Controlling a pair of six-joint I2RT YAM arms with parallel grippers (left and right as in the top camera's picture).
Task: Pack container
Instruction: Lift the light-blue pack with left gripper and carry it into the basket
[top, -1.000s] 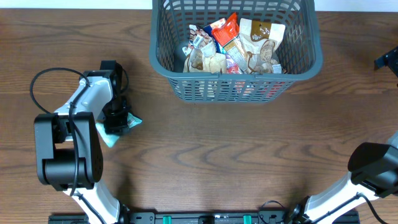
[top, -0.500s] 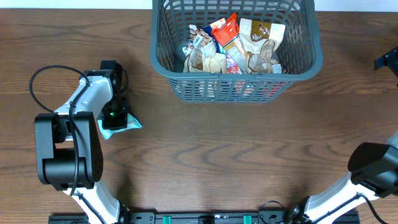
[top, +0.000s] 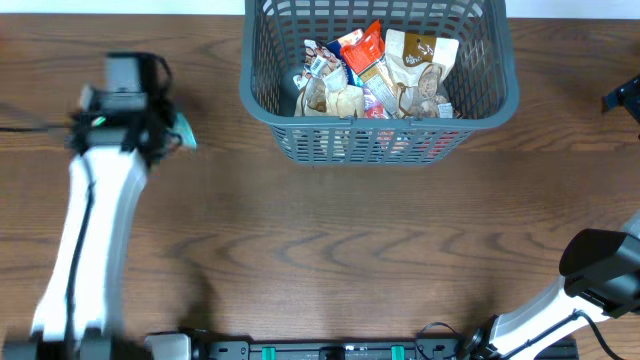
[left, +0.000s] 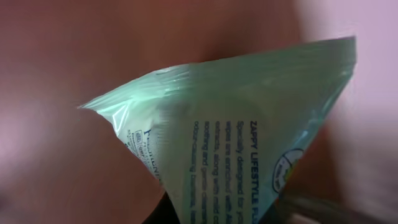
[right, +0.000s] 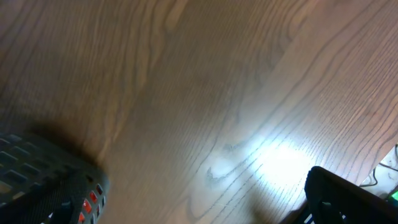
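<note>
My left gripper will next lift the pale teal packet over the container's rim and then bring it down toward the snack packets (top: 374, 77) inside.
The container (top: 330, 140), a dark grey-green slotted basket, stands at the back centre of the table with several snack packets (top: 380, 65) inside. My left gripper (top: 160, 135) is raised over the left side, blurred by motion, and shut on a pale teal packet (top: 184, 136). That teal packet (left: 249, 130) fills the left wrist view, its lower end pinched in the left gripper (left: 217, 218). My right gripper (top: 622, 100) sits at the far right edge, open and holding nothing. Both dark fingers (right: 348, 199) of it and a corner of the container (right: 43, 186) appear in the right wrist view.
The right arm's base (top: 600, 270) stands at the front right. A black rail (top: 330, 352) runs along the front edge. Bare brown wood (top: 330, 230) lies between the basket and the rail.
The left gripper shut on the teal packet where it lay on the table, then lifted it and swung it toward the back left. The right arm has stayed still.
</note>
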